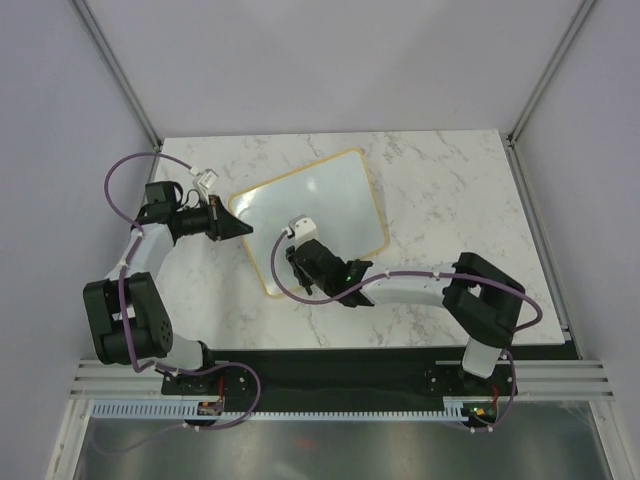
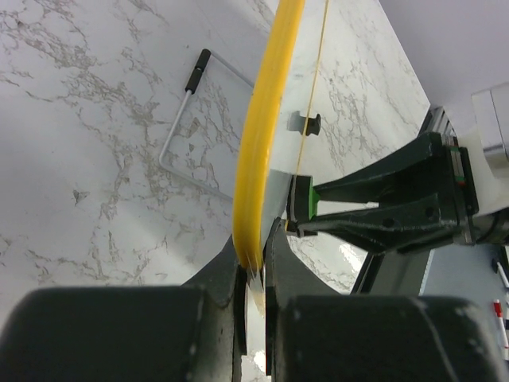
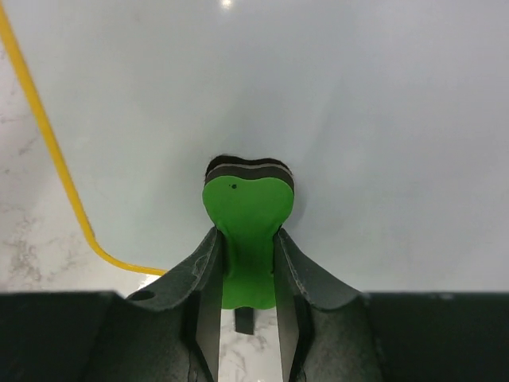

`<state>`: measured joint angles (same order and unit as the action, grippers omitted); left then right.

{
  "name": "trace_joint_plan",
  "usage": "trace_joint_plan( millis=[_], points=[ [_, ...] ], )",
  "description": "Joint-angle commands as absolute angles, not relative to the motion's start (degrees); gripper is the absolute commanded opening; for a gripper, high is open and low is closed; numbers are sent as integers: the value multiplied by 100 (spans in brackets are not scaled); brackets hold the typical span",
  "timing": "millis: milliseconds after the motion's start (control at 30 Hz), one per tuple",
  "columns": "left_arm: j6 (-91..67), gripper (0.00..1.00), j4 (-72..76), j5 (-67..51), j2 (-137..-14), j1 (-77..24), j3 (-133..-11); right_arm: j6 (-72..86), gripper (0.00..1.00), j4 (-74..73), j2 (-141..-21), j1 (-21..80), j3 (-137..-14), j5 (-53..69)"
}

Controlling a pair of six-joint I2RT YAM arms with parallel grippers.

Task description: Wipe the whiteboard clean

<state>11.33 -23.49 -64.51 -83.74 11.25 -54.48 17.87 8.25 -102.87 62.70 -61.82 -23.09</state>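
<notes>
My right gripper lifts off the board's clean side next, crosses right in the top view to bare marble beyond the board (image 1: 436, 248), lowers and releases.
The whiteboard (image 1: 325, 195) has a yellow frame and lies in the middle of the marble table; its white face shows no writing. My left gripper (image 1: 238, 225) is shut on the board's left edge, with the yellow frame (image 2: 266, 119) pinched between the jaws of my left gripper (image 2: 254, 263). My right gripper (image 1: 300, 258) is over the board's near left part and is shut on a green eraser (image 3: 248, 215). The eraser's dark felt pad rests against the white surface (image 3: 342, 95). The eraser (image 2: 312, 199) also shows in the left wrist view.
A thin wire stand (image 2: 171, 151) with black feet (image 2: 199, 70) lies under the board's edge. The marble table (image 1: 450, 180) ends at the grey walls at left, right and back. The black arm bases stand along the near edge (image 1: 330, 375).
</notes>
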Motion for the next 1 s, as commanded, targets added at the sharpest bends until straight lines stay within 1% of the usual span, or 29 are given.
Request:
trace_joint_plan(
  millis=[0,67,100,167,200,300,333,367,400,500,633,667,700,767,800,867,900,967],
  points=[
    [2329,2,-1705,-5150,-8358,1107,-5564,2013,0,475,-9538,5715,-5994,-2610],
    [2320,2,-1714,-5194,-8367,1107,-5563,2083,0,318,-9065,5346,-5881,-2541],
    [2277,2,-1714,-5220,-8402,1107,-5563,2109,0,221,-8931,4909,-5845,-2479],
    [2268,2,-1714,-5273,-8402,1107,-5563,2205,0,-164,-8589,4432,-5705,-2531],
    [2268,2,-1696,-5265,-8420,1107,-5555,2241,0,-306,-8500,3977,-5661,-2540],
    [2303,2,-1705,-5265,-8429,1108,-5546,2355,0,-755,-8210,3254,-5406,-2496],
    [2320,2,-1705,-5265,-8437,1107,-5546,2408,0,-939,-8165,2765,-5275,-2418],
    [2329,2,-1705,-5265,-8429,1107,-5546,2417,0,-1027,-8174,2516,-5230,-2356],
    [2364,2,-1705,-5256,-8429,1116,-5537,2434,0,-1098,-8191,2053,-5186,-2181],
    [2390,2,-1705,-5221,-8446,1107,-5528,2408,0,-1195,-8367,1348,-5019,-1960],
    [2434,2,-1714,-5221,-8455,1107,-5502,2355,0,-1222,-8727,1020,-4948,-1854],
    [2435,2,-1705,-5221,-8472,1107,-5511,2329,2,-1222,-8910,1002,-4974,-1872],
    [2426,2,-1705,-5221,-8481,1116,-5519,2329,4,-1213,-9008,993,-5001,-1889],
    [2400,2,-1714,-5229,-8525,1107,-5546,2311,13,-1230,-9279,984,-5062,-1855],
    [2382,2,-1714,-5221,-8560,1107,-5555,2303,23,-1222,-9360,976,-5089,-1828],
    [2373,2,-1696,-5212,-8578,1107,-5581,2311,33,-1230,-9535,976,-5150,-1784],
    [2373,2,-1705,-5212,-8587,1107,-5590,2303,43,-1222,-9554,976,-5159,-1793],
    [2408,2,-1723,-5221,-8587,1107,-5599,2312,53,-1239,-9528,976,-5159,-1837]
  ],
)
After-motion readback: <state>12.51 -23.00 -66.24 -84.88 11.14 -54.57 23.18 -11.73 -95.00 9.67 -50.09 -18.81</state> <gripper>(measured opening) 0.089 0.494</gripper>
